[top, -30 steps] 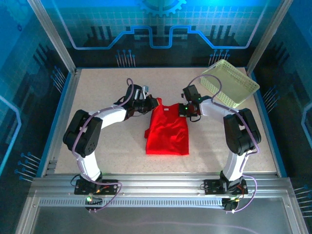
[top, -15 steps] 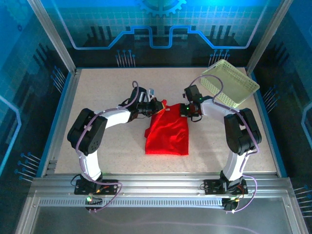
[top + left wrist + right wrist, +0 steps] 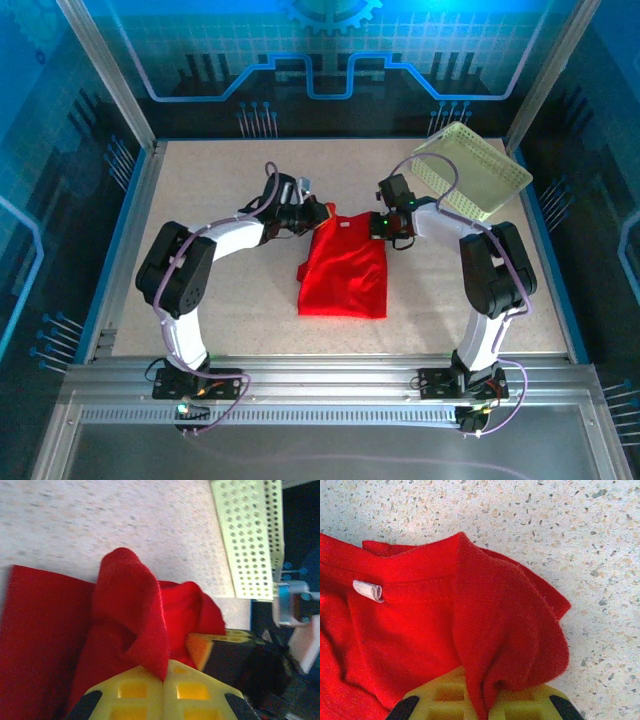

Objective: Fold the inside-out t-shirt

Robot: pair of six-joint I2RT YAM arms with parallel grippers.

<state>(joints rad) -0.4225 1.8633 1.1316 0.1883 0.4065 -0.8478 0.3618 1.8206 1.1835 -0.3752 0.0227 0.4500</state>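
I should move my left gripper outward and down to the tabletop to let go of the peak of red cloth (image 3: 331, 209) (image 3: 132, 615), because it stands bunched up.
The inside-out t-shirt (image 3: 345, 268) is bright red and lies partly folded in the middle of the table. Its collar end faces away from the arm bases. My left gripper (image 3: 320, 214) is shut on the shirt's far left corner. In the left wrist view a peak of red cloth (image 3: 132, 615) rises out of the closed yellow jaws (image 3: 164, 681). My right gripper (image 3: 381, 226) is shut on the far right corner. In the right wrist view a fold of cloth (image 3: 510, 630) is pinched between the jaws (image 3: 482, 706), and the white tag (image 3: 368, 590) shows at the collar.
A pale yellow-green lattice basket (image 3: 472, 170) rests tilted at the back right corner, close behind the right arm; its perforated wall (image 3: 247, 540) appears in the left wrist view. Bare speckled tabletop (image 3: 200, 170) lies left of and behind the shirt. Blue rails edge the table.
My left gripper carried the shirt's left corner to the right, bunching the cloth, then eased back slightly left. The right gripper has held its place and its grip.
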